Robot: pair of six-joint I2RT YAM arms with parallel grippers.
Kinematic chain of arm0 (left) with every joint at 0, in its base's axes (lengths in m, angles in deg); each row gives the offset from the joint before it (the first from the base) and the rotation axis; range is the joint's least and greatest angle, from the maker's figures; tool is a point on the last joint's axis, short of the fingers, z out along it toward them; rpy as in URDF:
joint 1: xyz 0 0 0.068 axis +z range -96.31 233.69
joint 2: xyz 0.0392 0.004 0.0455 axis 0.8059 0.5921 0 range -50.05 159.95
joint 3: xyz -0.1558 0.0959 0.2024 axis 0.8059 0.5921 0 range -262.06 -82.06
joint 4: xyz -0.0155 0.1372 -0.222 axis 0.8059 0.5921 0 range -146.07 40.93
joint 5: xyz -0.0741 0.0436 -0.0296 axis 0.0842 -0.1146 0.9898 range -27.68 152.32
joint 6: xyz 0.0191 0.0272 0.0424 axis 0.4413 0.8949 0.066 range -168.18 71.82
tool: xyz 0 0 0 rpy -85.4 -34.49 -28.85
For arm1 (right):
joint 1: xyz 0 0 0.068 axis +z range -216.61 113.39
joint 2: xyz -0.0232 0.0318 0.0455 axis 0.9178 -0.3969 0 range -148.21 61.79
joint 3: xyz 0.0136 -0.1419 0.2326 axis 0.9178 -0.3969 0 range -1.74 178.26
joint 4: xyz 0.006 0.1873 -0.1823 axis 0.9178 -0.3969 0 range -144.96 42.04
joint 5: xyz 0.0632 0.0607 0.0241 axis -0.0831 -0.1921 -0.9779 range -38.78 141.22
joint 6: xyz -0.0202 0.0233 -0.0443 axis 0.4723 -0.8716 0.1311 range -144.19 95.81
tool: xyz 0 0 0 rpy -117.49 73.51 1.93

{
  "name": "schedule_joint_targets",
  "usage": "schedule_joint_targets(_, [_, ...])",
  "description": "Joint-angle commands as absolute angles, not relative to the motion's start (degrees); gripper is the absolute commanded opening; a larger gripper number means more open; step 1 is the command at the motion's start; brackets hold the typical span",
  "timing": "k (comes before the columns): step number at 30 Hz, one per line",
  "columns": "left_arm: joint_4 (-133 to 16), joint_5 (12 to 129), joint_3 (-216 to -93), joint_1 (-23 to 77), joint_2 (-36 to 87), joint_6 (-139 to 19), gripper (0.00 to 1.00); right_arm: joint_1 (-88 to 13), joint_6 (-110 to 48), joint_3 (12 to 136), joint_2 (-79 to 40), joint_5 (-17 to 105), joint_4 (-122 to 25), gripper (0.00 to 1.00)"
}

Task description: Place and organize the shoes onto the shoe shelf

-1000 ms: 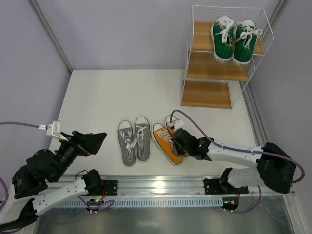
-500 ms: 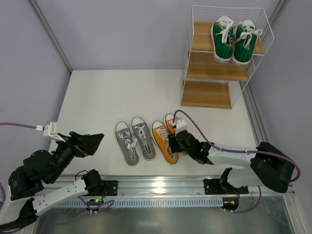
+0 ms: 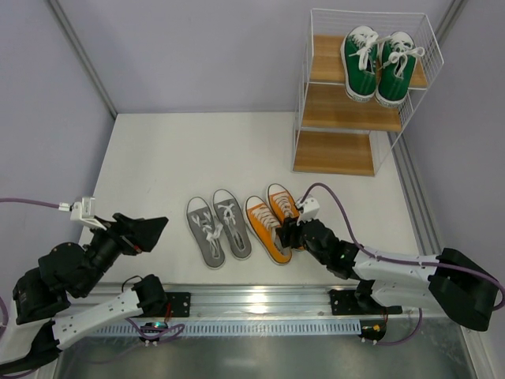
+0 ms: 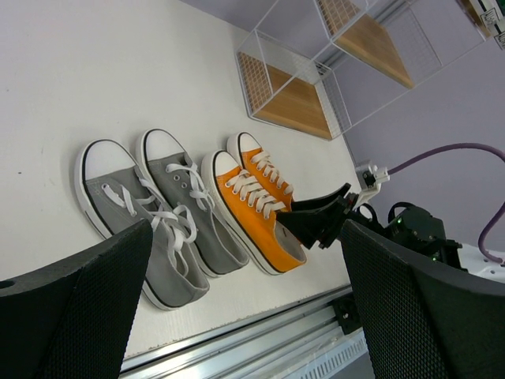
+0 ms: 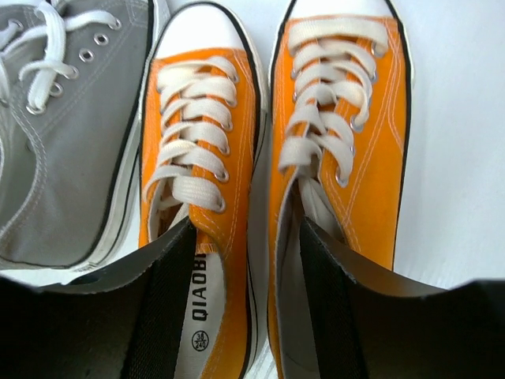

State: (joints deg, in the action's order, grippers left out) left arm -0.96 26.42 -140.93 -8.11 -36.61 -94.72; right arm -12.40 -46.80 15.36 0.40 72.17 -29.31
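Note:
The right gripper has one open finger over the opening of each shoe, so it will next go down over the adjoining inner sides of the orange shoes and close on them.
Two orange shoes [image 3: 264,229] lie side by side on the white table, toes pointing away. My right gripper [image 3: 288,234] is at their heels, open. In the right wrist view one of its fingers [image 5: 170,300] sits over the left orange shoe's [image 5: 197,118] opening and the other over the right orange shoe's [image 5: 347,103]. The shoes' inner walls stand between the fingers. A grey pair [image 3: 218,227] lies just left of them. A green pair [image 3: 379,65] stands on the top board of the shoe shelf [image 3: 335,154]. My left gripper [image 3: 146,229] hangs open and empty, left of the grey pair.
The shelf's middle and bottom boards are bare. A metal rail [image 3: 260,304] runs along the table's near edge. Purple-grey walls close in the table on the left, back and right. The right arm's cable [image 3: 347,217] loops above the table beside the orange pair.
My right gripper has gone from shut to open and drawn back to the orange shoes' heels. The grey pair has turned slightly, toes to the left. The left arm shifted slightly left early on, then stayed still.

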Motion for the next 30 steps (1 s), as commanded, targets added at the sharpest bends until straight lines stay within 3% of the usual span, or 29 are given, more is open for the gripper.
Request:
schedule_joint_targets(1, [-1.32,26.63,-142.87,-8.27,-34.4,-94.5,1.0,-11.77,-50.2,10.75,-0.7,74.06,-19.25,0.56])
schedule_joint_targets(5, [-1.23,26.9,-143.49,-8.27,-33.61,-94.32,1.0,-9.93,-50.2,6.35,-3.24,76.52,-10.44,0.56])
schedule_joint_targets(13, [-1.32,26.81,-143.84,-8.18,-33.08,-94.14,1.0,-7.21,-49.41,10.2,-14.76,76.17,-9.81,0.51])
schedule_joint_targets(17, [-0.7,26.28,-143.76,-8.18,-33.7,-94.41,1.0,-5.44,-47.57,16.18,-19.24,78.81,-18.07,0.43])
schedule_joint_targets(19, [-0.26,26.02,-143.76,-8.18,-34.22,-94.76,1.0,-5.35,-48.0,16.19,-19.16,79.78,-18.52,0.33])
schedule_joint_targets(24, [0.18,25.49,-143.67,-8.18,-34.93,-94.85,1.0,-5.27,-48.36,14.78,-12.86,83.12,-20.62,0.1])
schedule_joint_targets(30, [-1.49,25.58,-143.23,-8.18,-34.31,-94.23,1.0,-5.27,-46.25,14.6,2.44,87.94,-29.23,0.04])
